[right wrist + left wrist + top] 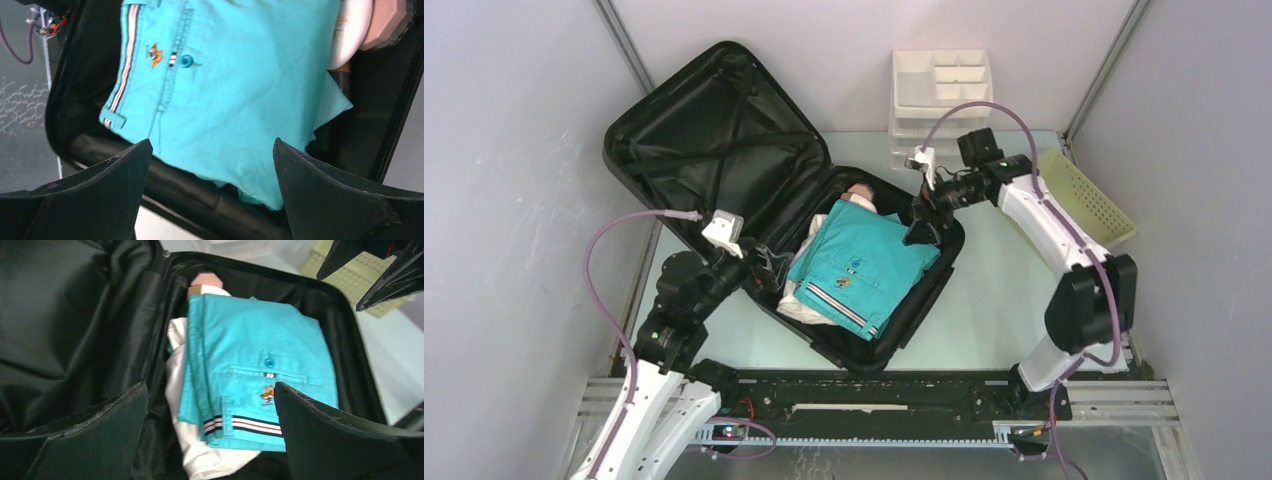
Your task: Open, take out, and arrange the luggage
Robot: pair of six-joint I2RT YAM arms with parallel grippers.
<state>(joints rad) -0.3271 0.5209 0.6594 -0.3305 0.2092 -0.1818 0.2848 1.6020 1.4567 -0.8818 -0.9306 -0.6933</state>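
Note:
Open suitcase space leaves finger room at the turquoise shorts' far edge [889, 218] [309, 115]. So my right gripper moves to the left in the top view and goes down there next.
The black suitcase [709, 130] lies open on the table, its lid tilted back at the left. In its lower half lie folded turquoise shorts [864, 262] over a white garment [802, 308], with a pink and white item [860, 195] at the far end. My left gripper [759, 268] is open at the suitcase's left rim, beside the shorts [250, 360]. My right gripper [922, 225] is open above the right rim, over the shorts' edge [235, 100]. The white garment [200, 455] shows under the shorts in the left wrist view.
A white three-tier drawer organizer [939, 95] stands at the back. A pale yellow perforated basket [1089, 195] lies at the right, also seen in the left wrist view [350, 275]. Grey walls enclose the table on three sides.

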